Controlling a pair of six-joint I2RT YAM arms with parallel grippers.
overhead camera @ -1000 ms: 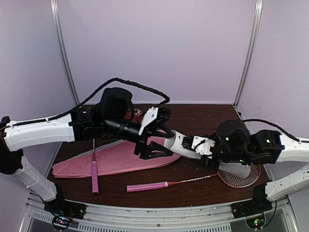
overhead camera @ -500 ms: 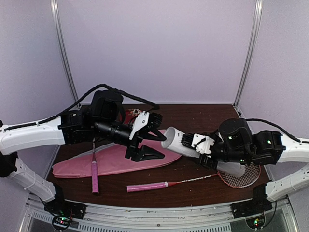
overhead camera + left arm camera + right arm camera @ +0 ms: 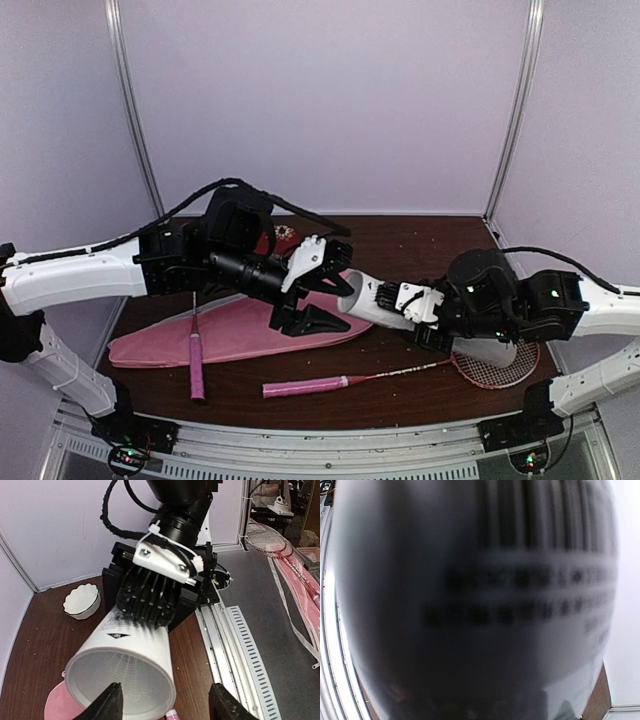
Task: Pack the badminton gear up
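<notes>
My right gripper will turn the tube (image 3: 365, 300), carry it outward and down, and let go of it there, because the bare tabletop is outward of the gripper and below it.
My right gripper (image 3: 402, 305) is shut on the long white tube (image 3: 365, 300) and holds it tilted above the table, its open end facing left. The tube fills the right wrist view (image 3: 480, 605) as a blur. My left gripper (image 3: 318, 296) is open and empty just in front of the tube's mouth (image 3: 120, 685); its fingertips (image 3: 112, 702) flank the rim. Feather ribs of a shuttlecock (image 3: 112, 677) show inside the tube. A small white scalloped bowl (image 3: 81, 601) stands on the table. The pink bag (image 3: 230, 330) lies at the left. One racket (image 3: 197, 360) rests on it, the other racket (image 3: 305, 386) lies in front.
The dark red dish (image 3: 268, 240) sits behind my left arm. The second racket's head (image 3: 495, 368) lies under my right arm. The metal rail (image 3: 225, 645) runs along the table's front edge.
My left gripper drew back left from the tube's mouth, then came a little closer again, staying open. My right gripper has kept hold of the tube, whose mouth rose and then dropped slightly.
</notes>
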